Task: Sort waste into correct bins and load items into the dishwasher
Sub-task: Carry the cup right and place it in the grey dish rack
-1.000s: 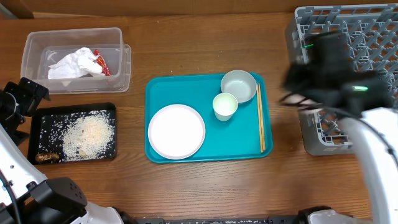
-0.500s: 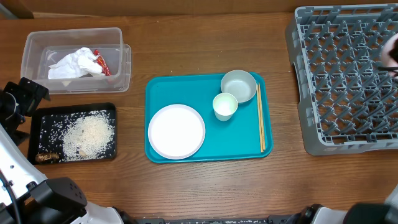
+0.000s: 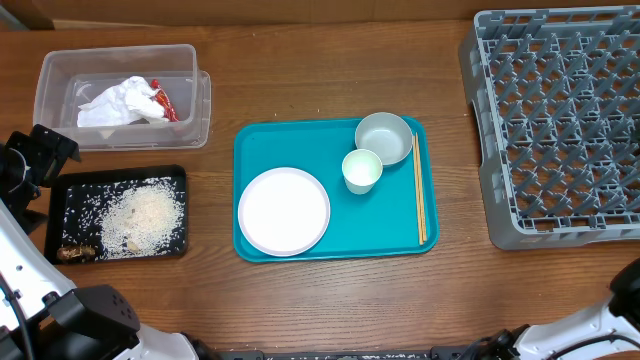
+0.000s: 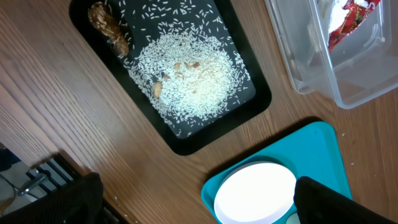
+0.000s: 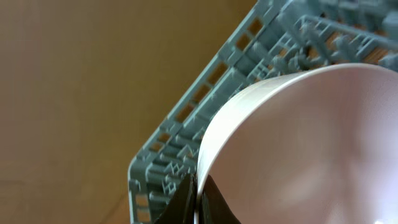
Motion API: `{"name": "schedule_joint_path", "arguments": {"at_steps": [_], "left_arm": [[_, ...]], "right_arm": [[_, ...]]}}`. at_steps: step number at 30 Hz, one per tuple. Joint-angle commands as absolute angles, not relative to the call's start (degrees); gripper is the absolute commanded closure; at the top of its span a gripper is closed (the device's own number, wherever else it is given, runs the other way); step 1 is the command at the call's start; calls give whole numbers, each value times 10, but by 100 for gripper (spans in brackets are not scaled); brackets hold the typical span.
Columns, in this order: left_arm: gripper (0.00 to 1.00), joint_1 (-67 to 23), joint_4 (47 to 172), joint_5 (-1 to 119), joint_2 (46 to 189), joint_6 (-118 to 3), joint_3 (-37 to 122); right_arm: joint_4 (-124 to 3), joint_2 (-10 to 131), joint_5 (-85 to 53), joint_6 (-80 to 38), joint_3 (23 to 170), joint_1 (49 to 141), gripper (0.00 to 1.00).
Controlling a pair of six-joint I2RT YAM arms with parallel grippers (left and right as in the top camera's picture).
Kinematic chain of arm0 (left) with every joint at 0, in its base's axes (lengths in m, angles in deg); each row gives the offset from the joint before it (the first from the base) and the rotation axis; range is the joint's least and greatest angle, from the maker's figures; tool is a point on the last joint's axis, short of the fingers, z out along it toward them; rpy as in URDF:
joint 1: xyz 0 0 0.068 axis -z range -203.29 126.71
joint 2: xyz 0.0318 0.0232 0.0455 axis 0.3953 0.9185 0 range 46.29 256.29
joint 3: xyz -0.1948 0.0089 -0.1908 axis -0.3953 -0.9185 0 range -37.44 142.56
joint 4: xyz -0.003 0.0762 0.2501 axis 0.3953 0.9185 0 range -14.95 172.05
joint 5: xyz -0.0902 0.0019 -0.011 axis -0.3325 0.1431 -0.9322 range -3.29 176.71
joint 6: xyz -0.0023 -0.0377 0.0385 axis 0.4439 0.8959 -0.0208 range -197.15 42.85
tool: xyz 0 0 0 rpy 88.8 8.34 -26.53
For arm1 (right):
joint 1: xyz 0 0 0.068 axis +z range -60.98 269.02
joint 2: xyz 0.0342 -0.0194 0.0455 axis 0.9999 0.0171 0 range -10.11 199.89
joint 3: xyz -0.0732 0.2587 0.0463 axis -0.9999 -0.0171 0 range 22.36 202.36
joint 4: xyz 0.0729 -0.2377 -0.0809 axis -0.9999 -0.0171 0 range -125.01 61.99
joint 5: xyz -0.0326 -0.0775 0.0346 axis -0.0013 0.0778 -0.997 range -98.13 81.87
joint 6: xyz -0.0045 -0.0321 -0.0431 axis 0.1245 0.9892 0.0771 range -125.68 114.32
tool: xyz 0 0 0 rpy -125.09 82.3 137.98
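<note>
I will next lower the cup in my right gripper into the grey dish rack below and let go of the cup's rim, because the cup is already over the rack.
My right gripper [image 5: 197, 200] is shut on the rim of a pale pink cup [image 5: 311, 143], held over the grey dish rack [image 5: 180, 155]; the gripper is outside the overhead view. The rack [image 3: 560, 120] stands at the right. My left gripper [image 4: 199, 208] is open and empty above the table beside the black tray [image 4: 261, 102] of rice scraps [image 4: 193, 78]. The clear tub [image 3: 190, 110] holds a crumpled napkin [image 3: 115, 100] and a red wrapper [image 3: 160, 100]. A white plate [image 3: 284, 210], cup [image 3: 362, 170], bowl [image 3: 384, 136] and chopsticks [image 3: 419, 190] lie on the teal tray [image 3: 370, 225].
The black tray [image 3: 60, 195] lies at the left front, the tub behind it. A brown food scrap [image 4: 109, 28] sits in the tray's corner. Part of my right arm [image 3: 620, 300] shows at the lower right corner.
My right arm, over the rack a second ago, has swung to the right, and its gripper is out of the overhead view but still over the rack. The left arm and the table items have not moved.
</note>
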State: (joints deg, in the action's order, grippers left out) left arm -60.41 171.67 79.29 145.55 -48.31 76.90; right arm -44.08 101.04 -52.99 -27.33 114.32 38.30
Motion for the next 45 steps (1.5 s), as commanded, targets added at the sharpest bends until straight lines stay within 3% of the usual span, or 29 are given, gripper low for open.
{"name": "schedule_joint_path", "arguments": {"at_steps": [1,9,22,26,30,33,45], "left_arm": [[0,-600,1717,797,1454,-473,766],[0,-600,1717,797,1454,-473,766],[0,-600,1717,797,1454,-473,766],[0,-600,1717,797,1454,-473,766],[0,-600,1717,797,1454,-473,766],[0,-600,1717,797,1454,-473,766],[0,-600,1717,797,1454,-473,766]], "right_arm": [[-413,1024,-607,-302,1153,363,96],[-351,1073,-680,-343,1153,353,96],[-419,1095,-696,-358,1153,326,96],[-433,1095,-699,-356,1153,320,87],[-463,1089,-696,-356,1153,309,72],[-506,1067,-655,-355,1153,294,66],[-672,889,-382,-372,1154,229,64]]}}
